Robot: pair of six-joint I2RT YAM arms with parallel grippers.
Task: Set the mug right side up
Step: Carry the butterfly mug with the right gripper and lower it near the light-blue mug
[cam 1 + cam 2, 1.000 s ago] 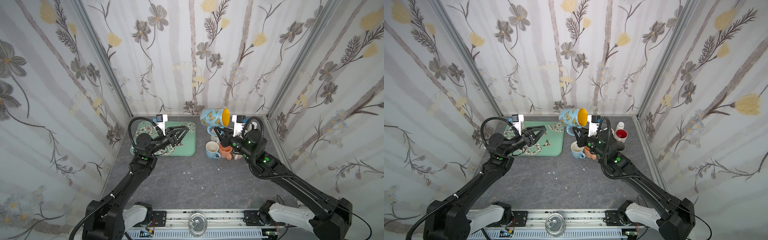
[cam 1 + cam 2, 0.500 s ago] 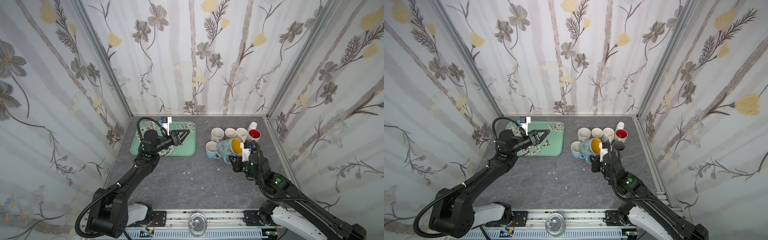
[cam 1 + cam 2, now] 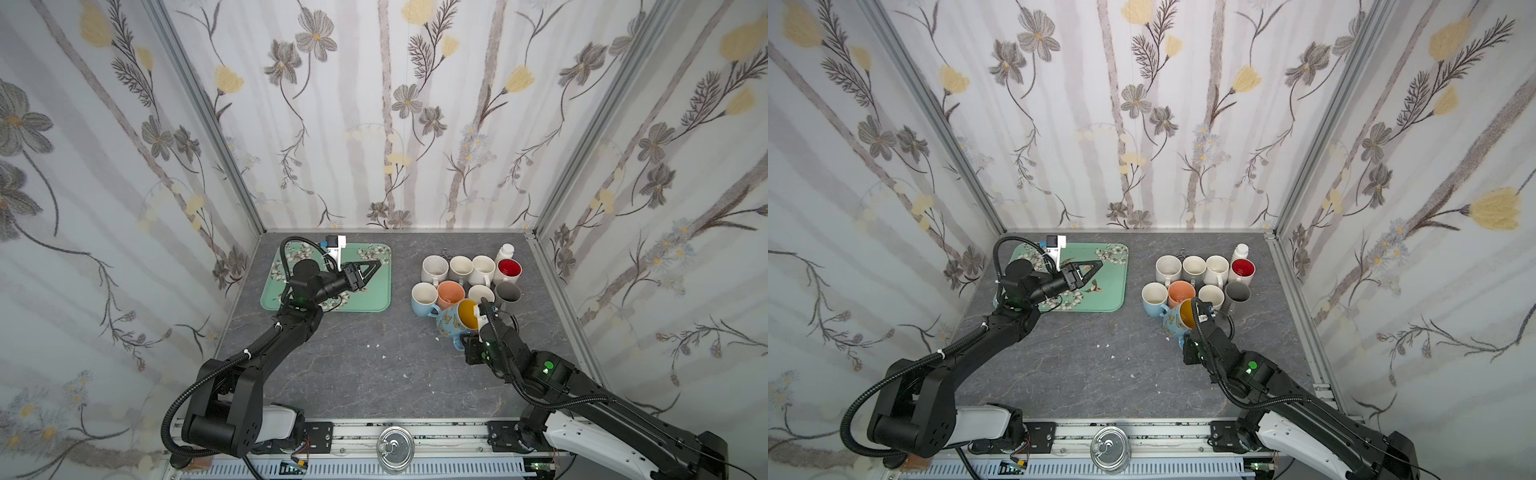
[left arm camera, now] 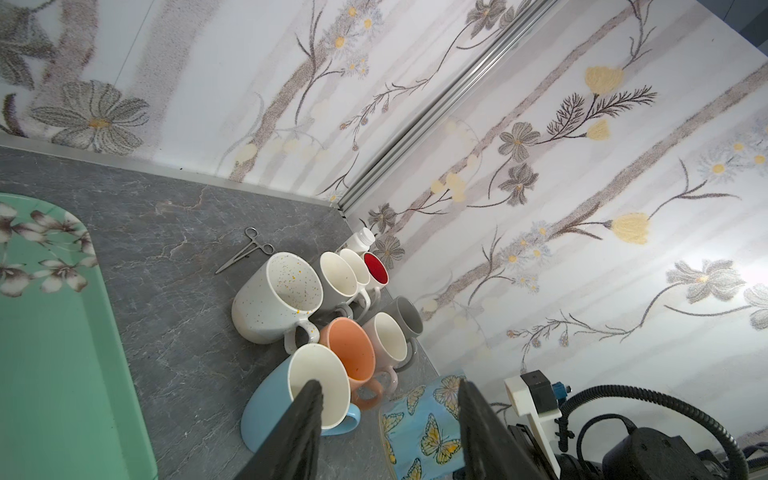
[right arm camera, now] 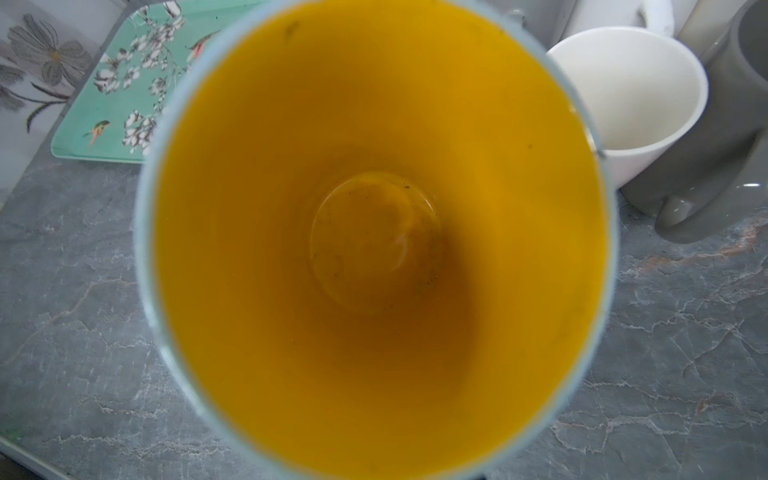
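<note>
The mug turns with my right gripper next until its tilted opening faces up. Then the mug's base comes down onto the grey table below the gripper, which releases it.
The mug [image 3: 451,326] is light blue with butterflies and yellow inside. It sits low over the grey table, in front of a cluster of mugs, its mouth tilted up toward the right arm. My right gripper [image 3: 471,338] is shut on it from the near side, its fingers hidden behind the mug in both top views. The right wrist view looks straight into the mug's yellow inside [image 5: 374,241]. Whether its base touches the table does not show. My left gripper [image 3: 374,266] hangs open and empty above the green tray [image 3: 374,299].
Several upright mugs stand at the back right: a blue one [image 3: 422,299], an orange one [image 3: 451,293], a grey one [image 3: 507,293], a red-lined one [image 3: 509,268] and white ones. A white bottle [image 3: 505,251] stands behind them. Metal forceps [image 4: 245,249] lie near the back wall.
My right gripper has brought the mug down from high near the back wall to low in front of the mug cluster. The left arm moved slightly to the right over the tray.
</note>
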